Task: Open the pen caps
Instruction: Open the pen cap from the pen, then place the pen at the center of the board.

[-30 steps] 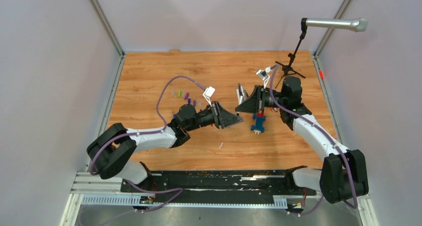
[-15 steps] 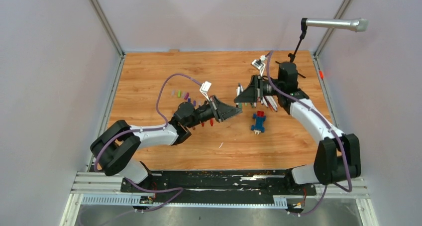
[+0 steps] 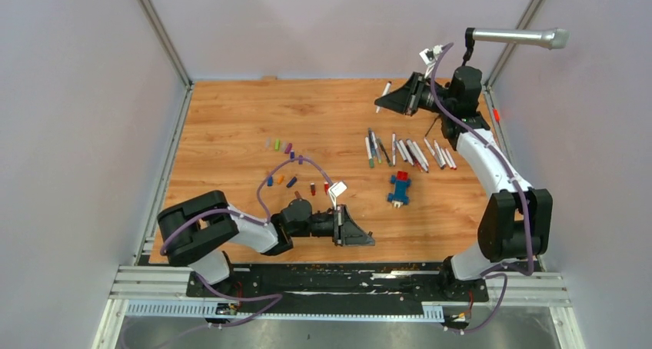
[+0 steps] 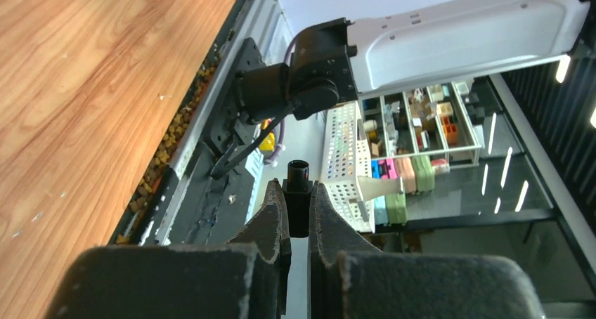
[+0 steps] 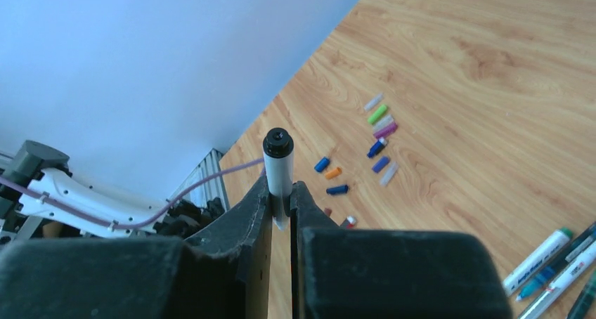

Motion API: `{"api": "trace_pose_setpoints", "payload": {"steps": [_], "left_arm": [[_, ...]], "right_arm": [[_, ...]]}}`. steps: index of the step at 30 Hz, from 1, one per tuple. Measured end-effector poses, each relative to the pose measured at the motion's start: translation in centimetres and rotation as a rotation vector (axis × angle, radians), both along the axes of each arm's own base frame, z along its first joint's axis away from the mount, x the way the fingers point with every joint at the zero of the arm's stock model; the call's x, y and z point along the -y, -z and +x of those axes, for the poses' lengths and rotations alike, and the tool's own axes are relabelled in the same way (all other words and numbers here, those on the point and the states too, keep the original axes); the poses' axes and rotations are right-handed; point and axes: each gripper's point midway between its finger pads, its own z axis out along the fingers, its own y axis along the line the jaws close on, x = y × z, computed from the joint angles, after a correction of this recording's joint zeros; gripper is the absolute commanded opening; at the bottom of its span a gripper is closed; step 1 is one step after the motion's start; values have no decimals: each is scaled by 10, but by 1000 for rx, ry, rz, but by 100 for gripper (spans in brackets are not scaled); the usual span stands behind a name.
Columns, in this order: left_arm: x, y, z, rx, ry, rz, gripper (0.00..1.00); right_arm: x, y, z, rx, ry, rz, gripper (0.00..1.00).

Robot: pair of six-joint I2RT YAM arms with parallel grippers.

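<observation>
I will next tilt my right gripper downward and move it down and back onto bare table beside the blue-and-red block, because the pen it holds is already uncapped and needs to be laid down there.
My left gripper [image 3: 370,241] sits low by the table's near edge, shut on a small black pen cap [image 4: 299,170] that sticks out past its fingertips [image 4: 275,199]. Far back on the right, my right gripper [image 3: 382,101] is raised and shut on a white pen barrel [image 5: 279,163] with a black end; the same barrel [image 3: 385,91] pokes out beyond the jaws. Several loose pen caps lie left of centre: green [image 5: 378,114], purple [image 5: 385,130], blue [image 5: 376,148], orange [image 5: 333,172], and a red one [image 3: 313,187].
A row of several white pens [image 3: 407,152] lies right of centre, also seen in the right wrist view [image 5: 538,263]. A blue-and-red block [image 3: 398,188] sits just in front of them. A microphone on its stand [image 3: 515,36] hangs over the back right corner.
The two grippers, close together at the table's centre a second ago, pulled apart. The left shut on the black cap and drew back to the near edge; the right carried the barrel to the back right.
</observation>
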Motion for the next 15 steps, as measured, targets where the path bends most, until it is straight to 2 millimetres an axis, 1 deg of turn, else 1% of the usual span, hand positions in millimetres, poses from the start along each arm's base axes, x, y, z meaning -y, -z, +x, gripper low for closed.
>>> {"api": "trace_pose_setpoints", "payload": {"steps": [2, 4, 8, 9, 10, 11, 15], "left_arm": [[-3, 5, 1, -13, -16, 9, 0], [-3, 6, 3, -7, -29, 17, 0], [-4, 10, 10, 49, -60, 85, 0], [-5, 10, 13, 70, -69, 106, 0], [-5, 9, 16, 99, -80, 135, 0], [-6, 7, 20, 133, -94, 159, 0], [-10, -6, 43, 281, -173, 268, 0]], "right_arm": [[1, 11, -5, 16, 1, -29, 0], [4, 26, -12, 32, 1, -75, 0], [21, 63, -33, 48, 0, -187, 0], [28, 73, -38, 47, 3, -216, 0], [37, 87, -45, 40, 4, -259, 0], [45, 93, -45, 34, 20, -274, 0], [86, 136, -53, -28, 81, -410, 0]]}}
